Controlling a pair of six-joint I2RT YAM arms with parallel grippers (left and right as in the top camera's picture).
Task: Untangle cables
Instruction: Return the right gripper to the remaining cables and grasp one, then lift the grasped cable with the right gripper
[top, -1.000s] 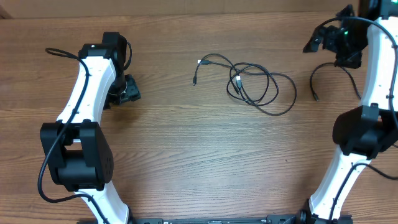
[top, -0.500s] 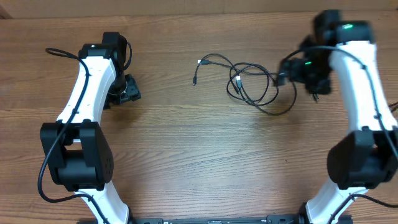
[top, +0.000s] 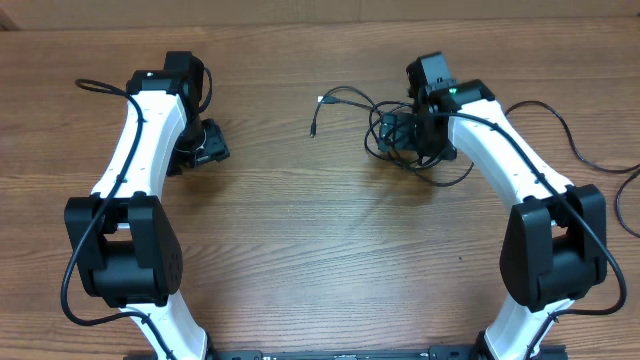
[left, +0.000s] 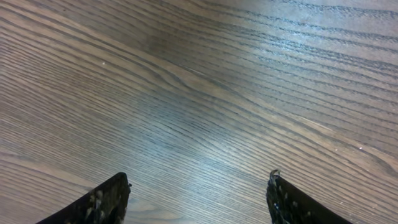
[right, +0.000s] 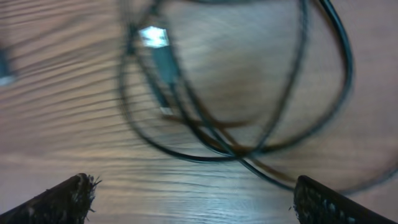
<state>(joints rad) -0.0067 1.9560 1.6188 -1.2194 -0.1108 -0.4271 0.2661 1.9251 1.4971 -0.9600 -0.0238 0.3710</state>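
Note:
My right gripper turns and lowers its open fingers onto the near crossing next, since the looped pieces of cable meet there.
A tangle of thin black cables (top: 372, 143) lies on the wood table right of centre, with two small plug ends (top: 320, 100) trailing to the left. My right gripper (top: 402, 131) hangs open directly over the tangle. In the right wrist view the blurred loops (right: 249, 149) and a silver-tipped plug (right: 153, 36) lie just ahead of my open right gripper (right: 194, 200), with nothing between the fingers. My left gripper (top: 212, 148) stands apart at the left, open over bare wood (left: 198, 194).
Another thin black cord (top: 566, 132) lies loose on the table at the far right and runs off the right edge. The left arm's own thicker cable (top: 95, 84) loops out at the back left.
My right arm has swung from the far right edge leftward to above the tangle. The cord that was under it now lies alone at the right. The left arm has not moved.

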